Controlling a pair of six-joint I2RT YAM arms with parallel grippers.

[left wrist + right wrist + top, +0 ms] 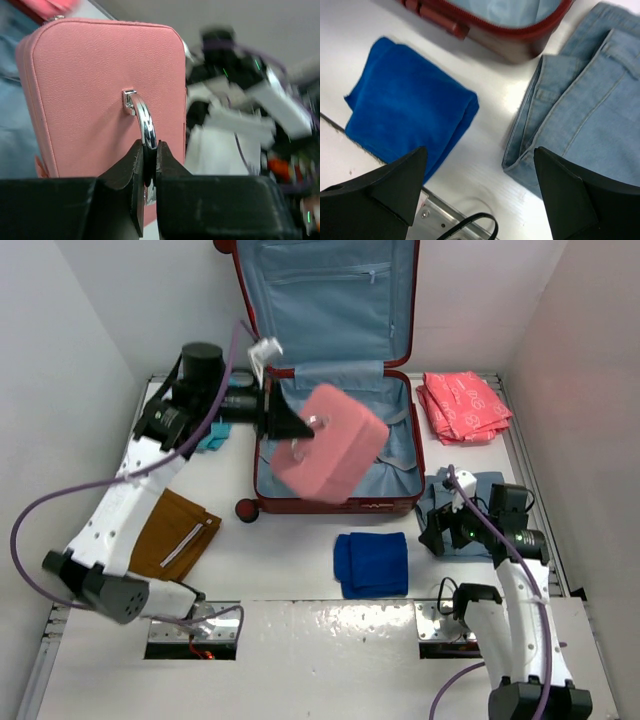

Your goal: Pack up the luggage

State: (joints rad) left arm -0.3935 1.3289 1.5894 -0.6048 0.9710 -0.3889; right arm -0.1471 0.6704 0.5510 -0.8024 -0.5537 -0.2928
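Note:
My left gripper should next turn the crooked-hanging pink case (330, 445) and move it outward and down into the suitcase's far corner by the teal item.
The luggage (340, 506) is a large dark red suitcase, open, with its lid upright against the back wall and its light blue lining showing. My left gripper (300, 432) is shut on the metal handle (142, 117) of a small pink case (330, 445) and holds the case tilted in the air over the suitcase's middle. In the left wrist view the gripper (149, 150) pinches the handle, with the pink case (90, 90) behind it. My right gripper (437, 530) is open and empty, low over the table between a blue towel and jeans, as its wrist view (480, 165) shows.
A folded blue towel (372, 563) (405, 110) lies in front of the suitcase. Folded jeans (480, 502) (590, 120) lie at its right corner. A pink patterned cloth (463, 405) is at the back right. A brown garment (172, 533) and a teal item (213, 437) lie on the left.

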